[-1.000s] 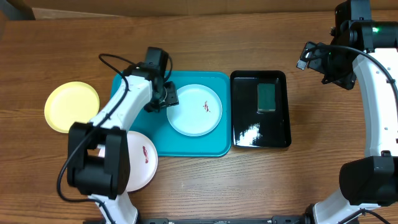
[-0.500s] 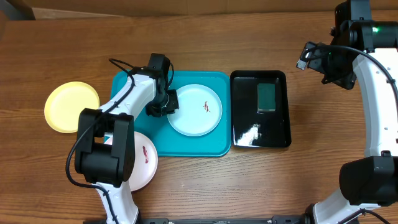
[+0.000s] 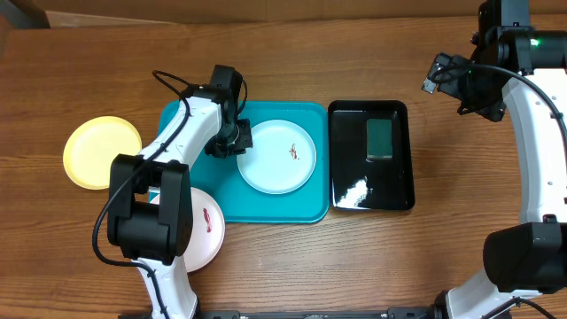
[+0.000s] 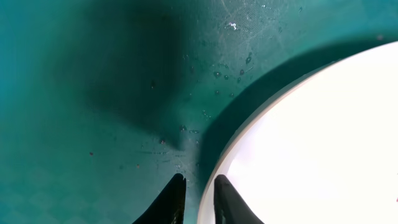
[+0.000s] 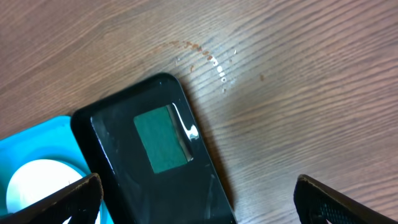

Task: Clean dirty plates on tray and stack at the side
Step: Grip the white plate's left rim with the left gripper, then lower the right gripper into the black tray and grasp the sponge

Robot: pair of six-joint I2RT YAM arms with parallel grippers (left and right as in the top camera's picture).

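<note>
I will next move my right gripper down and to the left in the overhead view. Then I will turn it square onto the green sponge for the reddish smear on the white plate (image 3: 276, 164).
The pale blue plate (image 3: 276, 164) with a small reddish smear lies on the teal tray (image 3: 266, 208). My left gripper (image 3: 232, 142) is at the plate's left rim. In the left wrist view its fingers (image 4: 199, 186) are nearly together, one on the tray (image 4: 93, 93) and one over the plate (image 4: 323, 143), with the rim between them. The white plate (image 3: 208, 239), smeared, lies on the table in front of the tray's left corner, partly under the left arm. The yellow plate (image 3: 102, 151) lies on the table left of the tray. My right gripper (image 3: 443, 75) is open and empty, high at the far right.
A glossy black tray (image 3: 350, 190) with a green sponge (image 3: 379, 137) stands right of the teal tray. It also shows in the right wrist view (image 5: 112, 155) with the sponge (image 5: 161, 138). Bare wood table lies around them.
My left gripper went down slightly at the pale blue plate's left rim, and its fingers closed in around the rim. The plate has not moved. The right arm barely moved.
</note>
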